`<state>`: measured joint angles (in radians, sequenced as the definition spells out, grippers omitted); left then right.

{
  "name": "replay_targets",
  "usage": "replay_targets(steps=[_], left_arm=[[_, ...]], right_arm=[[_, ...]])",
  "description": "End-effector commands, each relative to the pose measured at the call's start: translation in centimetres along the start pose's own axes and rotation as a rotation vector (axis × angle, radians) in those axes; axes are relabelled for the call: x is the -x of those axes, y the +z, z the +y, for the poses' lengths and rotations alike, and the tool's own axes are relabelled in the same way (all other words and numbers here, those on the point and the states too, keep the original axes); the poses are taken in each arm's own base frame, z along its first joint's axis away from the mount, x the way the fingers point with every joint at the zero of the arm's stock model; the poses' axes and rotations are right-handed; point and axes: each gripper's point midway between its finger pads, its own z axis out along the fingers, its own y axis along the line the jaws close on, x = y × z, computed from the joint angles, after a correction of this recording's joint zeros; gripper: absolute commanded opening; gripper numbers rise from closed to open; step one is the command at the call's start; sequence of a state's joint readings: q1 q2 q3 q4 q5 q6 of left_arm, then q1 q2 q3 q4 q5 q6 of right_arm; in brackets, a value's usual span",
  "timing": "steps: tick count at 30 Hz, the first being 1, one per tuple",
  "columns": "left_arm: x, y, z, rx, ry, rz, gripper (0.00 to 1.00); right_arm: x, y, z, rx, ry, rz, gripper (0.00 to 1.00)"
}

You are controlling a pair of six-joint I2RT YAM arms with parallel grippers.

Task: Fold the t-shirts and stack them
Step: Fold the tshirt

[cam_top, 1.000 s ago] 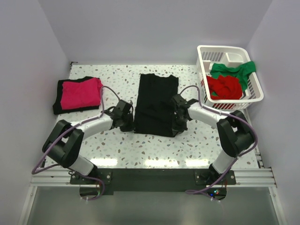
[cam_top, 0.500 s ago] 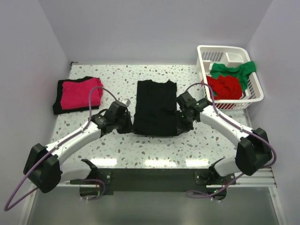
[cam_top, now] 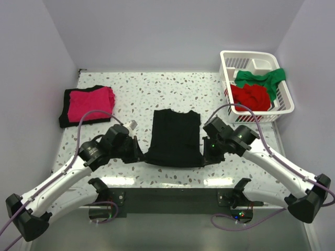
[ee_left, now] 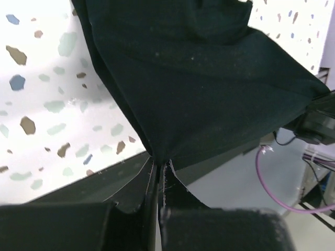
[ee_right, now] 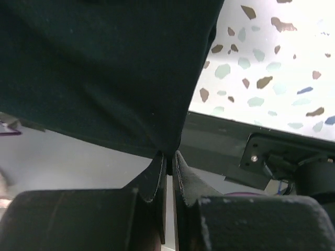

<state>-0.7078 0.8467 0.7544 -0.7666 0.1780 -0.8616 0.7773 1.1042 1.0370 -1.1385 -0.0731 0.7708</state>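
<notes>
The far half of the black t-shirt is lying flat. The left gripper next needs to carry the t-shirt's corner outward over the black t-shirt [cam_top: 175,137] to its far corner nearest the magenta-pink t-shirt and let go.
A black t-shirt [cam_top: 175,137] hangs from my grippers over the table's near middle, its near edge held up above the table. My left gripper [cam_top: 140,155] is shut on its near left corner [ee_left: 157,157]. My right gripper [cam_top: 207,156] is shut on its near right corner [ee_right: 168,151]. In both wrist views the black cloth [ee_left: 199,78] fans out from the closed fingertips. A folded magenta-pink t-shirt [cam_top: 90,102] rests on a folded black one [cam_top: 65,110] at the far left. A red t-shirt [cam_top: 250,97] and a green t-shirt [cam_top: 261,78] are bunched in the basket.
The white slatted basket [cam_top: 282,107] stands at the far right corner of the speckled table [cam_top: 136,89]. The table's dark front rail [cam_top: 167,196] runs below the shirt's near edge. White walls close in the left, back and right sides.
Both arms have pulled toward the near edge, lifting the near edge of the black t-shirt higher above the table. The grips have not changed.
</notes>
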Motion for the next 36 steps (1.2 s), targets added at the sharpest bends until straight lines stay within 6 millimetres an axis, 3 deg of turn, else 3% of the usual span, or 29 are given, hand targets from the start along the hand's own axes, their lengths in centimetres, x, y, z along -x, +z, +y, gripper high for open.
replay_targets(steps=[1, 6, 17, 24, 29, 36], left_arm=[[0.2, -2.0, -1.1, -0.008, -0.061, -0.008, 0.0], [2.8, -2.7, -2.9, -0.019, -0.028, -0.075, 0.0], [8.8, -0.7, -6.2, -0.022, 0.041, -0.188, 0.0], [11.2, 0.5, -5.9, -0.008, 0.063, -0.202, 0.0], [13.2, 0.7, -5.5, -0.042, 0.06, -0.218, 0.0], [14.0, 3.7, -4.4, -0.038, 0.072, -0.152, 0.0]], right_arm=[[-0.2, -2.7, -0.6, -0.018, 0.078, -0.039, 0.0], [1.9, -3.3, -0.2, -0.046, 0.088, -0.114, 0.0], [7.8, -3.4, 0.9, -0.049, 0.167, -0.29, 0.0], [11.0, -4.0, 0.2, -0.065, 0.17, -0.333, 0.0], [12.9, -2.7, 0.1, -0.083, 0.157, -0.316, 0.0], [15.0, -0.9, -0.5, -0.119, 0.153, -0.29, 0.0]])
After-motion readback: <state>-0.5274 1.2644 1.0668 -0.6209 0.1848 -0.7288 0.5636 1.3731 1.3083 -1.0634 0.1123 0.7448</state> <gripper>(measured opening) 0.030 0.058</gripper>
